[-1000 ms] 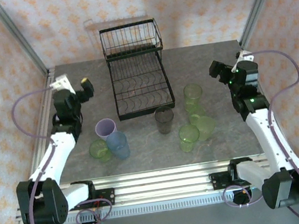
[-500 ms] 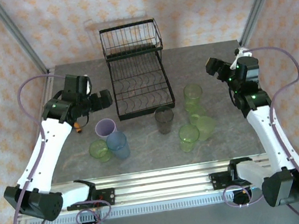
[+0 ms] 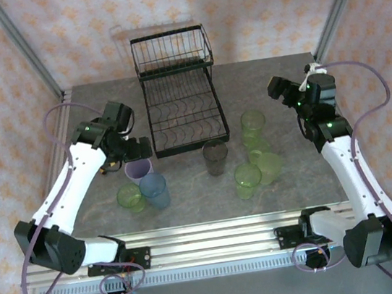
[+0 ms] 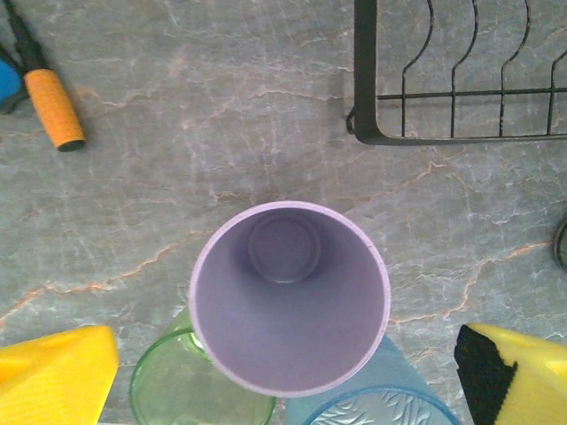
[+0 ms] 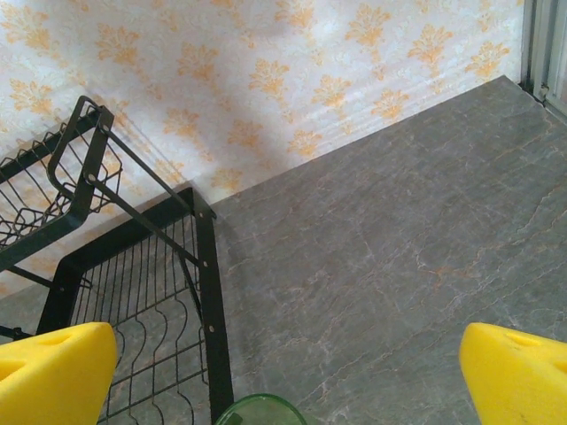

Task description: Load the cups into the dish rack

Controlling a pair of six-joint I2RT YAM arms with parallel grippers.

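Observation:
My left gripper moves down next until its open fingers straddle the lavender cup's rim (image 3: 138, 170) (image 4: 290, 298), and closes there. That cup stands upright below it, between both fingers.
The black wire dish rack (image 3: 180, 112) stands at the back centre, with its raised basket (image 3: 170, 52) at the far end. Left of centre a lavender cup (image 3: 139, 171), a light blue cup (image 3: 155, 191) and a green cup (image 3: 130, 198) stand upright together. A dark grey cup (image 3: 216, 156) stands in front of the rack. To its right are green cups (image 3: 253, 124) (image 3: 268, 166) (image 3: 247, 181). My left gripper (image 3: 134, 150) (image 4: 288, 376) hangs open right above the lavender cup (image 4: 290, 297), one finger (image 4: 58, 372) to each side. My right gripper (image 3: 279, 90) (image 5: 285, 376) is open in the air above a green cup (image 5: 261, 412).
A tool with an orange handle (image 4: 53, 106) lies on the table left of the rack's front corner (image 4: 363, 133). The green cup (image 4: 190, 390) and blue cup (image 4: 381, 398) press against the lavender one. Aluminium posts frame the table's back corners.
My left arm has swung right and forward, from the table's left edge to above the lavender cup. The right arm has barely shifted. No cup has moved.

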